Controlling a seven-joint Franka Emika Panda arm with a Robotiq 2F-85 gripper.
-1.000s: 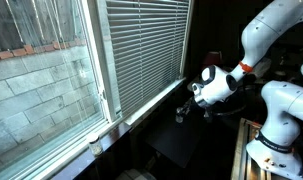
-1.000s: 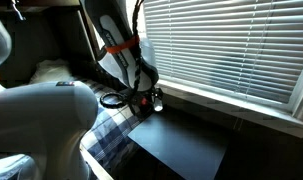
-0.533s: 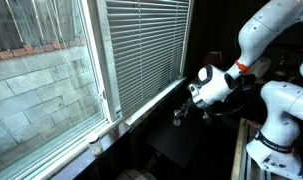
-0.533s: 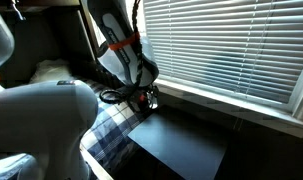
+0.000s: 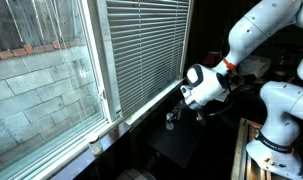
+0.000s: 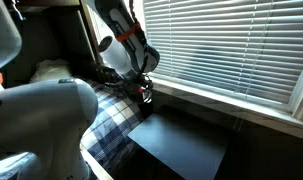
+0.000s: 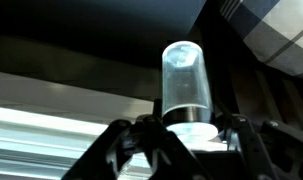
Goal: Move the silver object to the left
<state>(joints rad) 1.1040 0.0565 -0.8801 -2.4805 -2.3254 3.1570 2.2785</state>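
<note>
The black tabletop's corner near the sill [image 6: 168, 121] is bare, so I will next move my gripper there from beside the plaid cloth and lower it.
The clear object [image 7: 186, 75] is an upright shiny cylinder with a rounded top, held between my gripper's fingers [image 7: 187, 128] in the wrist view. The gripper is shut on its lower end. In both exterior views the gripper [image 5: 173, 119] [image 6: 145, 91] hangs just above the dark surface beside the window sill; the object itself can be seen in its fingers in the first one. The white arm [image 5: 206, 85] reaches in from the right in an exterior view.
Window blinds [image 5: 141, 45] [image 6: 231, 40] and the sill [image 5: 141, 112] run close beside the gripper. A black tabletop [image 6: 181, 145] lies below, with a plaid cloth [image 6: 111, 130] next to it. A small pale item [image 5: 95, 147] stands on the sill's near end.
The gripper has moved with the clear object along the window sill, leftward and a little down in an exterior view. The arm has swung with it.
</note>
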